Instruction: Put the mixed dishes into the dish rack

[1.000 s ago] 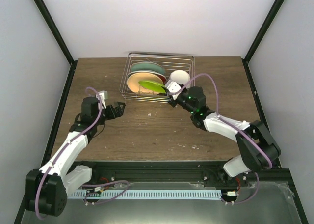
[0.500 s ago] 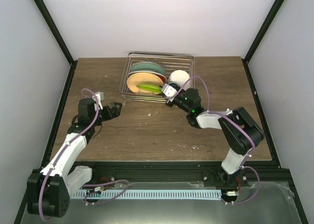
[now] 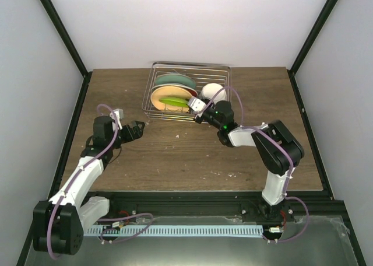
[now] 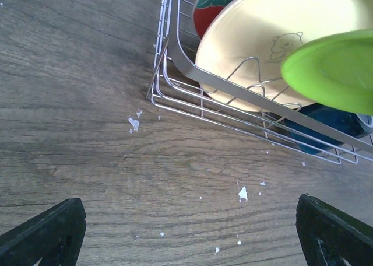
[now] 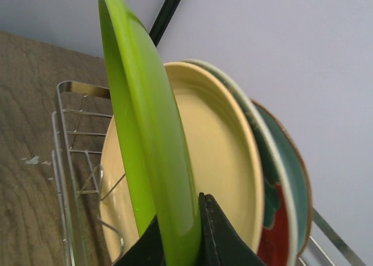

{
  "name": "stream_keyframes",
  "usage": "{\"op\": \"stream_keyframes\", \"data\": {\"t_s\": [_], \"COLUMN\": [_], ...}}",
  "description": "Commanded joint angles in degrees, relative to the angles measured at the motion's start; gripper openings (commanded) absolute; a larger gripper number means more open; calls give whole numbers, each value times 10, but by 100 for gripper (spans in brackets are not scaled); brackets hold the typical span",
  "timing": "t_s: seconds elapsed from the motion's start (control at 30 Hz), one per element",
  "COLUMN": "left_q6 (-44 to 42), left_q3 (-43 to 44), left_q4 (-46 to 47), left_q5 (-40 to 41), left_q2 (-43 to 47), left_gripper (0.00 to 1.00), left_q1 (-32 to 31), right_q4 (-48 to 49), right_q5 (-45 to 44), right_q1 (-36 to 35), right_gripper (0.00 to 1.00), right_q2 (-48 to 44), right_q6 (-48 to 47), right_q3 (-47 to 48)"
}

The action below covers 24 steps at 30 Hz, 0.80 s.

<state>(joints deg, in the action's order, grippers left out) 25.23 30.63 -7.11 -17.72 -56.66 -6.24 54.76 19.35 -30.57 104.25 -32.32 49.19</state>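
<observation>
I need to bring the green plate (image 3: pixel 173 102) down in front of the yellow plate next with my right gripper, since it still hangs above the rack's front wires.
The silver wire dish rack (image 3: pixel 220 72) stands at the back of the table. In it stand on edge a yellow plate (image 3: pixel 170 94), a red-rimmed teal-patterned plate (image 5: pixel 278 219) and a teal bowl (image 3: pixel 173 80), with a white dish (image 3: pixel 213 91) to their right. A dark blue mug (image 4: pixel 326 125) lies low in the rack. My right gripper (image 3: pixel 197 110) is shut on the rim of the green plate (image 3: pixel 173 102) and holds it on edge just in front of the yellow plate (image 5: pixel 227 161). My left gripper (image 3: pixel 138 129) is open and empty over bare table, left of the rack's corner (image 4: pixel 160 73).
Small white crumbs (image 4: pixel 133 123) lie on the wooden table (image 3: pixel 175 155) in front of the rack. Black frame posts (image 3: pixel 58 32) and white walls bound the table on three sides.
My right gripper has carried the green plate left and further into the rack, tipping it more upright against the yellow plate. The left gripper has barely moved.
</observation>
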Motion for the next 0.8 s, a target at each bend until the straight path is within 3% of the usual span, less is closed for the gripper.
{"op": "stream_keyframes", "data": {"t_s": [0.0, 0.57, 0.67, 0.77], "left_q6": [-5, -3, -3, -1], "left_q3": [5, 5, 6, 6], "left_q4": [21, 23, 22, 22], "left_q5": [-6, -7, -6, -7], "left_q2": [-9, -14, -16, -17], "left_gripper": [100, 100, 100, 100], "left_q1": [4, 4, 5, 4], "right_q4": [-5, -69, -75, -81], "right_q5": [33, 50, 58, 63], "right_q1": [2, 2, 2, 3], "right_gripper": [1, 1, 14, 19], "right_q2": [8, 49, 52, 51], "right_q6": [8, 29, 41, 48], "right_q3": [28, 68, 69, 69]}}
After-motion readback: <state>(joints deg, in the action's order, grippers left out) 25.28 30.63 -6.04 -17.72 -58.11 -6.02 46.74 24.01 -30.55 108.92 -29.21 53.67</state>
